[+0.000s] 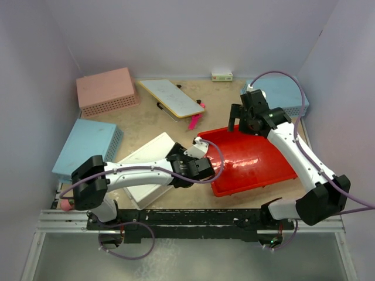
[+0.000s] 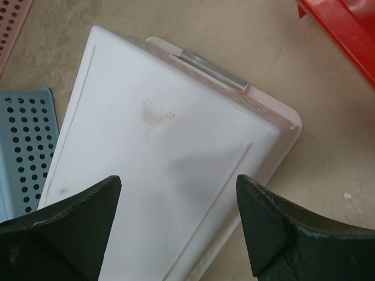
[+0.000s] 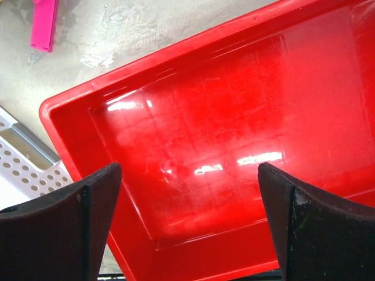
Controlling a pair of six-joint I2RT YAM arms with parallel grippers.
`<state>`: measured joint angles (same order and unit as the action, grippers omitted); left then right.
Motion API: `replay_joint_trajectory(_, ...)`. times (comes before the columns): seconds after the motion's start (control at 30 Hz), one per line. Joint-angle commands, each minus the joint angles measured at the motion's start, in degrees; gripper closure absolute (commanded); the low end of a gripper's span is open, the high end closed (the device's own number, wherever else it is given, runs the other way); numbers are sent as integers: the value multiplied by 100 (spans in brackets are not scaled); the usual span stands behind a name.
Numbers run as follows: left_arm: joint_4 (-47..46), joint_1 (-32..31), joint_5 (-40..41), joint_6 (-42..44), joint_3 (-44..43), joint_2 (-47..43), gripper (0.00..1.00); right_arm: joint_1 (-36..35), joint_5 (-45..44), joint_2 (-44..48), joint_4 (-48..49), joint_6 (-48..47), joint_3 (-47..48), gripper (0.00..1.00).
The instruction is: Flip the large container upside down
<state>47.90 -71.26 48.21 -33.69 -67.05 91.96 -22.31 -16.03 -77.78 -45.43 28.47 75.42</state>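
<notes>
The right gripper moves down, back and toward the white basket (image 2: pixel 164 152) next, onto the container's rim on that side. Its open fingers still hang over the inside of the container.
The large container is a glossy red tray (image 1: pixel 252 161) lying open side up at the table's centre right; its inside fills the right wrist view (image 3: pixel 234 117), and a corner shows in the left wrist view (image 2: pixel 345 23). My right gripper (image 1: pixel 239 124) hangs open and empty above the tray's far edge, jaws spread over its inside (image 3: pixel 190 181). My left gripper (image 1: pixel 183 157) is open and empty just left of the tray, above an upturned white basket (image 2: pixel 164 152).
The white basket (image 1: pixel 149 167) lies beside the tray's left side. A light-blue basket (image 1: pixel 88 146) is at the left, another (image 1: pixel 281 93) at the far right, a pink basket (image 1: pixel 106 91) at the far left. A whiteboard (image 1: pixel 171 96) and a pink flat-handled tool (image 1: pixel 194 122) lie behind the tray.
</notes>
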Motion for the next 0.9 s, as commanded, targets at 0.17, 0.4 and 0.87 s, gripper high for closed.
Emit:
replay_joint_trajectory(0.17, -275, 340, 748, -601, -227, 670, 24, 64, -173, 283, 13, -65, -125, 0)
replay_joint_trajectory(0.4, -1171, 1835, 332, -592, 141, 100, 25, 71, -39, 481, 61, -112, -327, 0)
replay_joint_trajectory(0.87, -1544, 3453, -680, -404, -751, 206, 25, -1244, 777, 868, 869, -181, -1130, 0)
